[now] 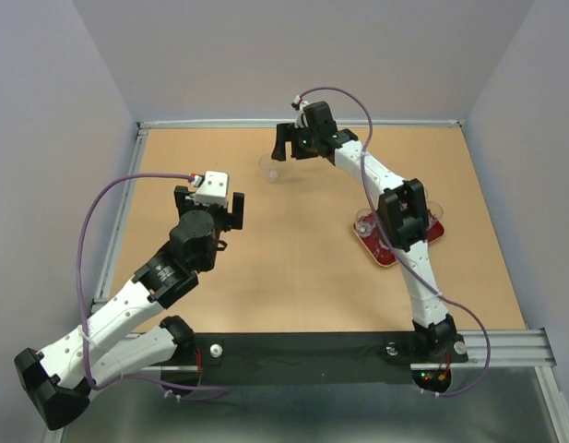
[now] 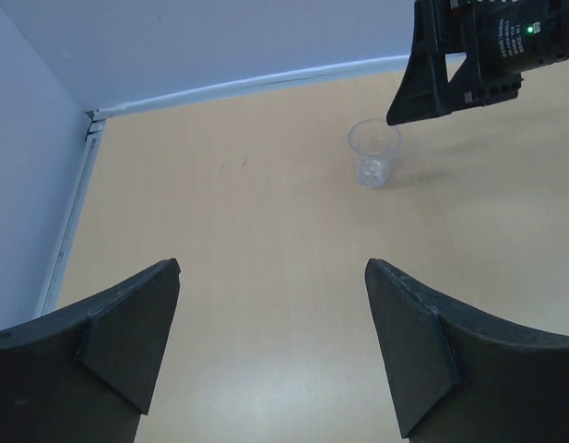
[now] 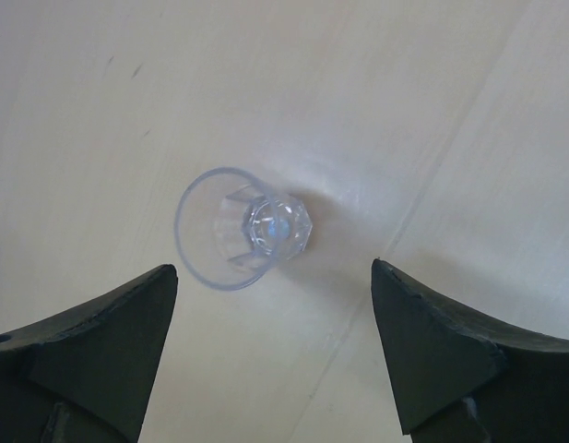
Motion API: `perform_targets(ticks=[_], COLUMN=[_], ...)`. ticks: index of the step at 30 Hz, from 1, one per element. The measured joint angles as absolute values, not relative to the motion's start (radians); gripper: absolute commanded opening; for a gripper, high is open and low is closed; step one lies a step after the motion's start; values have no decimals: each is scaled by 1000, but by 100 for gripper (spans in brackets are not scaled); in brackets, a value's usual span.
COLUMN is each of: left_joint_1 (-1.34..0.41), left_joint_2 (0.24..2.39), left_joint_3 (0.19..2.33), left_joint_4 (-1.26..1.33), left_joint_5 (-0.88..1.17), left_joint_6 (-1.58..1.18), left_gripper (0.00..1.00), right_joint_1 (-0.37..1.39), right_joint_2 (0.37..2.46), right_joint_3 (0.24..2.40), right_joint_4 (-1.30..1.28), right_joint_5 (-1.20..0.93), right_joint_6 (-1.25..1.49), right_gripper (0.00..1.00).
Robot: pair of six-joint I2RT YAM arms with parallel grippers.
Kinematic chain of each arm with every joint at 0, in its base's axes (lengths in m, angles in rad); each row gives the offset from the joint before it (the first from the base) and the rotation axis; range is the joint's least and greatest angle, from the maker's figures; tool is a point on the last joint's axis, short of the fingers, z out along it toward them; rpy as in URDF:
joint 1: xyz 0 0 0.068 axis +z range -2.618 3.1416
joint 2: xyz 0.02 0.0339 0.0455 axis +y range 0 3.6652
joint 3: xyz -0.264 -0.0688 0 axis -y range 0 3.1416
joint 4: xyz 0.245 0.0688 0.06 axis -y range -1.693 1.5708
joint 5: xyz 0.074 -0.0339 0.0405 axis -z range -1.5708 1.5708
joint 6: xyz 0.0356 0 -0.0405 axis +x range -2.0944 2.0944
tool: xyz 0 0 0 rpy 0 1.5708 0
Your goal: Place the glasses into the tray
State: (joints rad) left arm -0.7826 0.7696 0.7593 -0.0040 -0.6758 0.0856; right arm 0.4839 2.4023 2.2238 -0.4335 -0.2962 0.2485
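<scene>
The right gripper comes down next until its open fingers straddle the glass's rim on the tray side, since that rim lies below its fingers.
One clear glass [image 1: 270, 169] stands upright on the bare wooden table, at the far middle-left. My right gripper [image 1: 294, 146] hovers just over it, open. In the right wrist view the glass [image 3: 243, 228] sits just beyond the fingertips of the right gripper [image 3: 273, 272], not between them. My left gripper [image 1: 208, 201] is open and empty over the table's left half. Its wrist view shows the left gripper [image 2: 273, 272], the same glass [image 2: 373, 152] farther off, and the right gripper [image 2: 468, 55] above it. The dark red tray [image 1: 384, 257] lies at the right, mostly hidden by the right arm. Two glasses [image 1: 365, 221] [image 1: 436, 210] show at its edges.
Grey walls close in the table at the back and both sides, with a metal rail [image 1: 118, 231] along the left edge. The right arm's elbow [image 1: 402, 214] hangs over the tray.
</scene>
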Motion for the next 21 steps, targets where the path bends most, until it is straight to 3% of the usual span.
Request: perform_targets(ticks=[3,15,21], left_joint_1=[-776,-745,-743], left_joint_2=[770,778,777], left_joint_3=[759,759,759], left_joint_4=[-2,4,4], left_joint_5=[-673,-654,-647], left_joint_6=[87,89,89], left_gripper=[93,93,93], right_joint_1=[484,485,486], right_joint_2=[2431,2519,2529], right_joint_3=[2257,2284,2284], right_joint_4=[-425,-391,-389], right_joint_5=[-234,-176,-173], right_joint_6=[315,378,379], right_gripper=[75,50,26])
